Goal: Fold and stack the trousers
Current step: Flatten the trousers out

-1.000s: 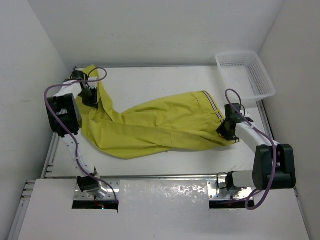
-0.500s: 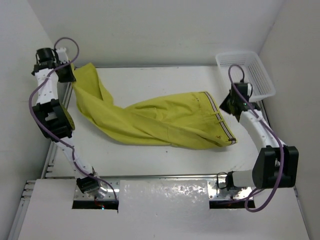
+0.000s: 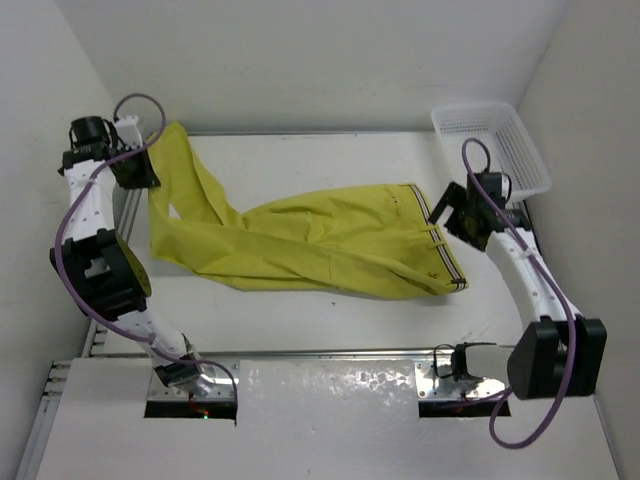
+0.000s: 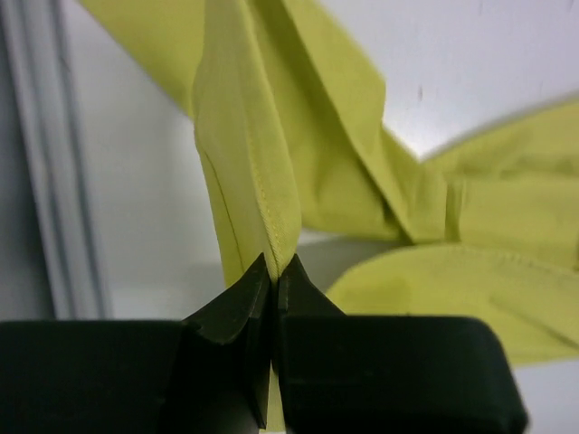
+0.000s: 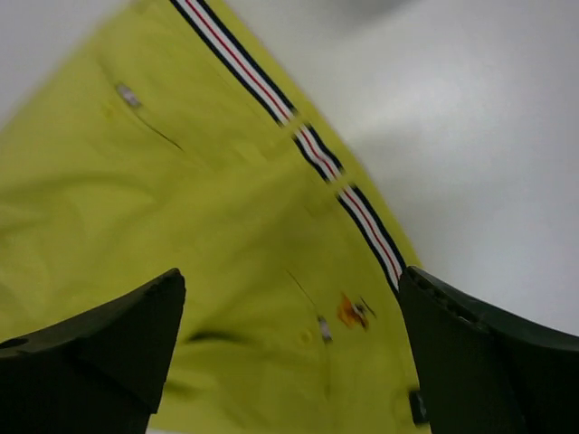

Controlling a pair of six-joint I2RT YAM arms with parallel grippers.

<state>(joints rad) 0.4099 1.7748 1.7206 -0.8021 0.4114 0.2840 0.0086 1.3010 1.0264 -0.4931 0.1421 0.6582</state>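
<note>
The near corner of the trousers' waistband [image 3: 459, 285] [image 5: 417, 408] is lower down and back toward the base, so I will bring my right gripper back and down onto it, since my left gripper already holds a leg end.
The mustard yellow-green trousers [image 3: 320, 245] lie across the table, waistband with striped trim [image 3: 440, 235] at the right, legs running left. My left gripper [image 3: 140, 165] is raised at the far left, shut on a leg end that hangs from it [image 4: 249, 181]. Its fingers [image 4: 231, 312] pinch the cloth fold. My right gripper [image 3: 450, 212] hovers above the waistband, open, with nothing between its fingers [image 5: 99, 348]. In the right wrist view the striped trim [image 5: 298, 136] and a small orange label [image 5: 353, 310] on the cloth [image 5: 181, 226] lie below the jaws.
A white mesh basket [image 3: 490, 150] stands at the back right corner. White walls enclose the table on three sides. A metal rail [image 3: 105, 300] runs along the table's left edge, and it also [image 4: 41, 163] shows in the left wrist view.
The left gripper lifted the leg end up and to the far left and holds it raised. The right gripper let go of the waistband, opened, and rose above it.
</note>
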